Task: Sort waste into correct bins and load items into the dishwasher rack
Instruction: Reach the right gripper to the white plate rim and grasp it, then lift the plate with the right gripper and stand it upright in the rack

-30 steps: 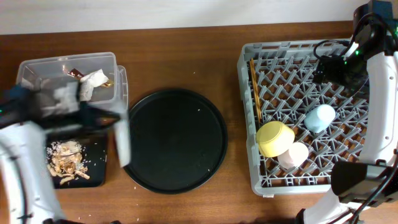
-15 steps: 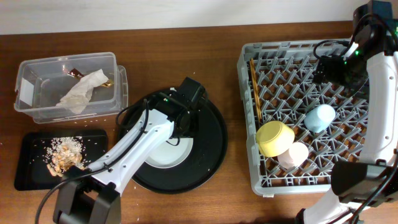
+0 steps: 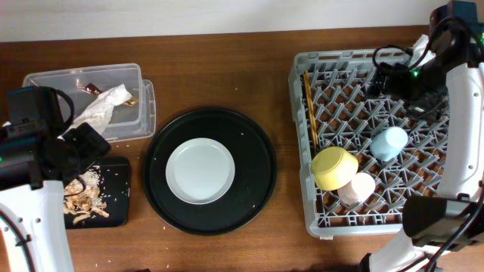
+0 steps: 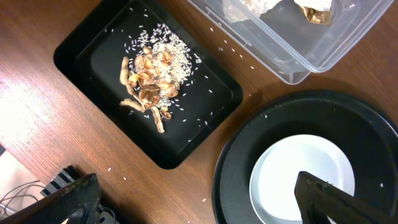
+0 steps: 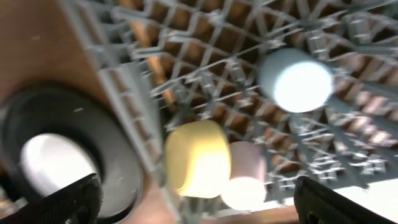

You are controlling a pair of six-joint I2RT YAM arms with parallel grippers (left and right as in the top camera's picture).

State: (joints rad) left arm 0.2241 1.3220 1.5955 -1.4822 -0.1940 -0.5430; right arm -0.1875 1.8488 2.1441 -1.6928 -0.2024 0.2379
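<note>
My right gripper will swing to the left in the overhead view next and go down onto the plate's rim that faces the rack, because that rim is nearest to the gripper.
The pale round plate (image 3: 200,170) lies flat in the middle of the large round black tray (image 3: 253,177). My left gripper (image 3: 85,145) hovers over the shallow black tray (image 3: 119,175) holding the food scraps (image 3: 82,198). In the left wrist view that gripper (image 4: 199,205) is open and empty, with the scraps (image 4: 149,81) and the plate (image 4: 298,177) below it. The napkin (image 3: 102,107) and foil wrapper (image 3: 91,88) lie in the clear tub (image 3: 144,106). The rack (image 3: 423,189) holds the yellow bowl (image 3: 335,168), pink cup (image 3: 357,189), blue cup (image 3: 389,143) and chopsticks (image 3: 310,106). My right gripper (image 3: 382,79) is open above the rack.
Rice crumbs are scattered on the wood around the black tray (image 4: 81,37) and the tub (image 4: 292,56). The blurred right wrist view shows the bowl (image 5: 199,158), both cups and the rack's left wall (image 5: 124,93) beside the round tray (image 5: 118,180).
The left gripper set the plate on the round tray, opened and let go. The left arm then swung back left over the black tray. The right arm shifted slightly.
</note>
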